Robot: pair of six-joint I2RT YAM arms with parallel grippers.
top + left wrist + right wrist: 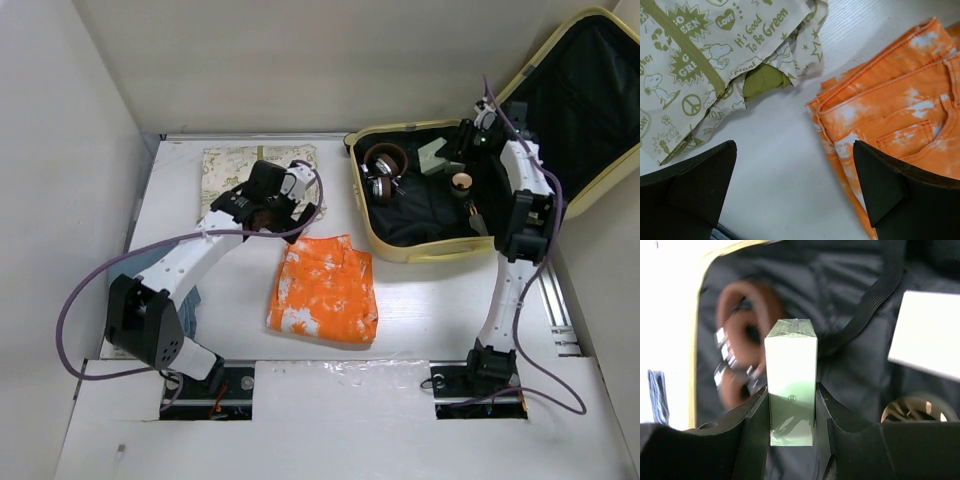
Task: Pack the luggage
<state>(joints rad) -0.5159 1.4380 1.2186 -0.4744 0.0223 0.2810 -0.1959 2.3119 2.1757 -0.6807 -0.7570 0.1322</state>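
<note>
The gap between the headphones and the white box is open, so my right gripper needs to lower the pale green box [790, 355] into it next.
The pale yellow luggage [400, 250] lies open at the right, its lid [590, 90] leaning back. Its black lining holds brown headphones [385, 170] and a small round thing [461, 183]. My right gripper [468, 140] hangs over the back of the base. In the right wrist view it [791, 389] is shut on a pale green box [790, 355], held above the lining near the headphones [740, 340]. My left gripper [794, 150] is open and empty, low over bare table between a green printed cloth [700, 65] and orange tie-dye shorts [895, 115].
The shorts [325, 290] lie mid-table and the printed cloth [235, 170] at the back left. Blue denim [190, 305] lies under the left arm. Inside the case are a white box [927, 332], a black strap [875, 300] and the round thing [915, 410]. Walls enclose the table.
</note>
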